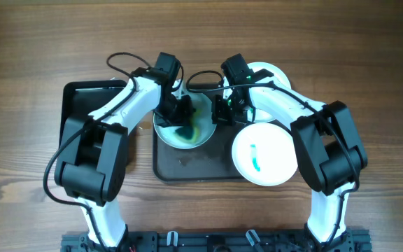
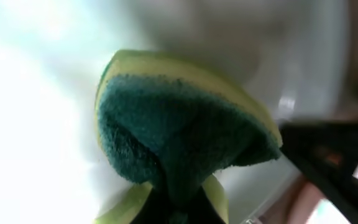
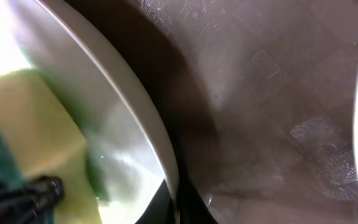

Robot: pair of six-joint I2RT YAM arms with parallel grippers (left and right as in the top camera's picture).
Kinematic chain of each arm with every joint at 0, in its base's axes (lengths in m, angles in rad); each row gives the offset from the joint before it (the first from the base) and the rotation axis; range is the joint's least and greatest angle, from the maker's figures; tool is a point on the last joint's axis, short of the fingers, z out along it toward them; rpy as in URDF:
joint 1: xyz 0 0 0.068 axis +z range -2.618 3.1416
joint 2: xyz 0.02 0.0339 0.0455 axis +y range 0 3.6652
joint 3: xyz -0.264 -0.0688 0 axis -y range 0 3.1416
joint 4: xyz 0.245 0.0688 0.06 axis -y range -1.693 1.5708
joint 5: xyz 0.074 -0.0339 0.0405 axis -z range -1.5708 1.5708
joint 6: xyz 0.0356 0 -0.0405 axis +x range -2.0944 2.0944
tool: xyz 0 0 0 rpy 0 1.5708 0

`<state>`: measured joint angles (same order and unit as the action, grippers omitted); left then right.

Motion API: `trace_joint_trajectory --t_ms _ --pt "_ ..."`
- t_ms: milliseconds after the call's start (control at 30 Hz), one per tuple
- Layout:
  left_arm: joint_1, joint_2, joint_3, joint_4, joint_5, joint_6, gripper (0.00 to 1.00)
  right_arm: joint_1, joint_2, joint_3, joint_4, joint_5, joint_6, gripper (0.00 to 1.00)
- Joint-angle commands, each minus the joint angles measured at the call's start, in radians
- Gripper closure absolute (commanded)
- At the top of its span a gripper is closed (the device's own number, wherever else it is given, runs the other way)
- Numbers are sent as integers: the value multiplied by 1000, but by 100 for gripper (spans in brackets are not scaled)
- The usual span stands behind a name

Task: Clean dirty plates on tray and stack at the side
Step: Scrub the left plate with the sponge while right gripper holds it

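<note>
The table is bare and open past the tray, to the right of my right gripper in the overhead view. I will lift the plate across next, lower it and release it.
A white plate lies tilted on the dark tray. My left gripper is shut on a yellow and green sponge and presses it onto the plate; in the left wrist view the sponge fills the middle against the white plate. My right gripper is shut on the plate's right rim, with the tray floor beside it. A second white plate with a green smear lies at the tray's right end. Another white plate lies behind my right arm.
A black tray sits at the left under my left arm. Bare wooden table lies all around. Both arms reach close together over the middle tray.
</note>
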<state>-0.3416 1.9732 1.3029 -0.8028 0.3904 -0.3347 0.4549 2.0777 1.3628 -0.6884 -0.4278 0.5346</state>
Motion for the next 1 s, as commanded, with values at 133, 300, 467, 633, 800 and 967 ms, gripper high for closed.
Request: trace_joint_trajectory --t_ms 133,300,467,633,800,967 --pt "-10 17 -8 214 -190 -90 96 5 31 -15 -11 32 -1 96" --pt "-10 17 -8 32 -770 -304 96 5 31 -15 -8 32 0 96" --pt "-10 17 -8 -98 -374 -92 96 4 31 -15 -5 32 0 96" --pt "-9 17 -7 -69 190 170 96 3 31 -15 -5 32 0 96" --pt "-9 17 -7 90 160 164 96 3 31 -15 -6 32 0 96" --pt "-9 17 -8 195 -260 23 96 2 31 -15 -6 34 0 96"
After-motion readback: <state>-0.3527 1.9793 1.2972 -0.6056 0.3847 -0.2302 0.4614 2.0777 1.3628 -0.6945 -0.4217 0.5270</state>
